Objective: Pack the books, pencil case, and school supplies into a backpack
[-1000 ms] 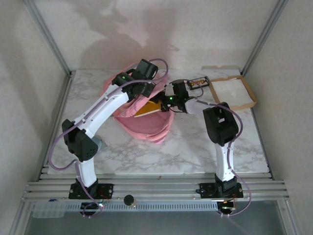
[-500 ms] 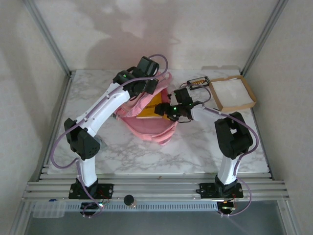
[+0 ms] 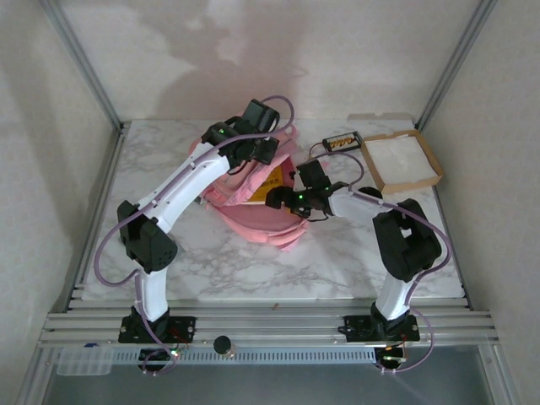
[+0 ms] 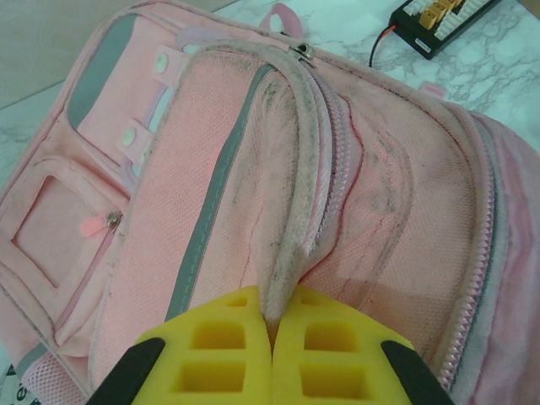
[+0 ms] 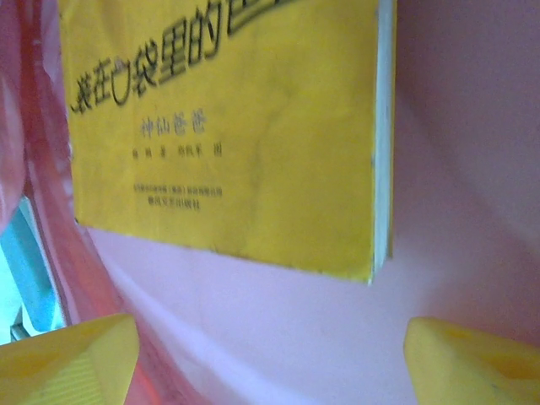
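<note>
I should lower the backpack's pinched rim with my left gripper over the backpack's opening [image 3: 263, 209] toward the brown tray's side and let go of it, since the yellow book is inside.
The pink backpack [image 3: 253, 221] lies in the middle of the table with its mouth held up. My left gripper [image 3: 256, 153] is shut on the backpack's zipper rim [image 4: 291, 211], which is pinched between the yellow pads [image 4: 221, 354]. One yellow book [image 3: 272, 177] lies inside the backpack on the pink lining [image 5: 278, 321]; its cover [image 5: 228, 126] carries dark printed characters. My right gripper [image 3: 281, 197] reaches into the mouth, and its jaws stand open just short of the book's lower edge with nothing between them [image 5: 270, 363]. The pencil case and school supplies are out of view.
A brown tray with a white inside [image 3: 403, 160] sits at the back right. Next to it lies a black board with orange connectors [image 3: 342, 142] and a trailing wire, also in the left wrist view [image 4: 439, 24]. Metal posts frame the table.
The yellow book has slid from sticking out of the mouth to lying inside the backpack. My right gripper has let it go and widened. The left gripper keeps its hold on the rim.
</note>
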